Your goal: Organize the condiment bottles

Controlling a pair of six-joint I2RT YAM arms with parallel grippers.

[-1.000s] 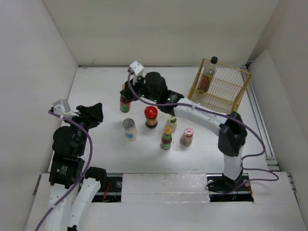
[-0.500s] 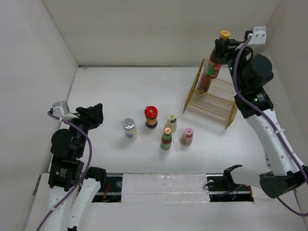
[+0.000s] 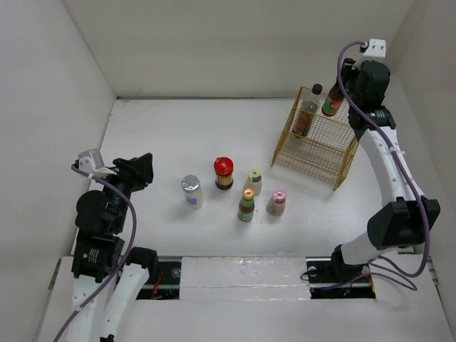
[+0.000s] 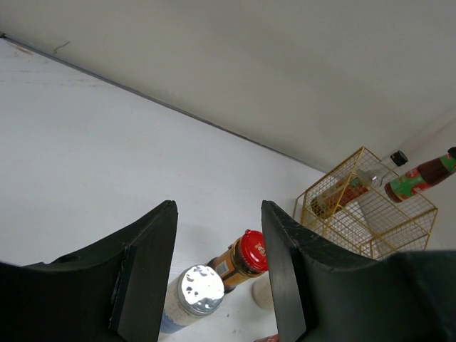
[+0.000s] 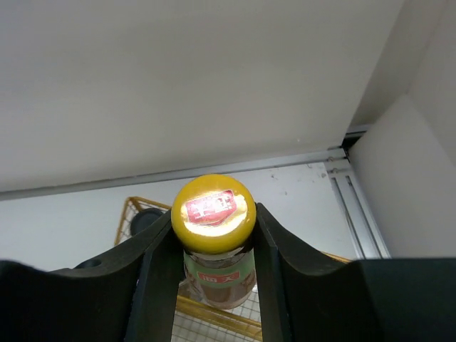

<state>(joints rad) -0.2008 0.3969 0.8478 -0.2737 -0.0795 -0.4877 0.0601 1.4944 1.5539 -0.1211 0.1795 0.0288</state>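
I should next lower the brown bottle in my right gripper into the gold wire basket's free space beside the black-capped bottle and let go of the brown bottle's neck.
My right gripper [image 3: 337,91] is shut on a yellow-capped condiment bottle [image 3: 329,107], holding it by the neck over the back middle of the gold wire basket [image 3: 317,142]. The right wrist view shows the yellow cap [image 5: 212,208] wedged between the fingers, with the basket below. A tall black-capped bottle [image 3: 308,115] stands inside the basket. On the table stand the silver-capped [image 3: 191,189], red-capped [image 3: 224,172], pale-green-capped [image 3: 254,181], orange-capped [image 3: 246,204] and pink-capped [image 3: 277,202] bottles. My left gripper [image 3: 139,171] is open and empty, left of the group.
White walls close in the table at the back and on both sides. The basket sits near the right wall and a rail [image 3: 388,185] along the table's right edge. In the left wrist view the silver cap [image 4: 200,290] and red cap [image 4: 251,253] lie ahead of the fingers.
The right arm picked the yellow-capped bottle up from the left of the group, swung it across to the right, and has now lowered it to the basket's top. The left arm has not moved.
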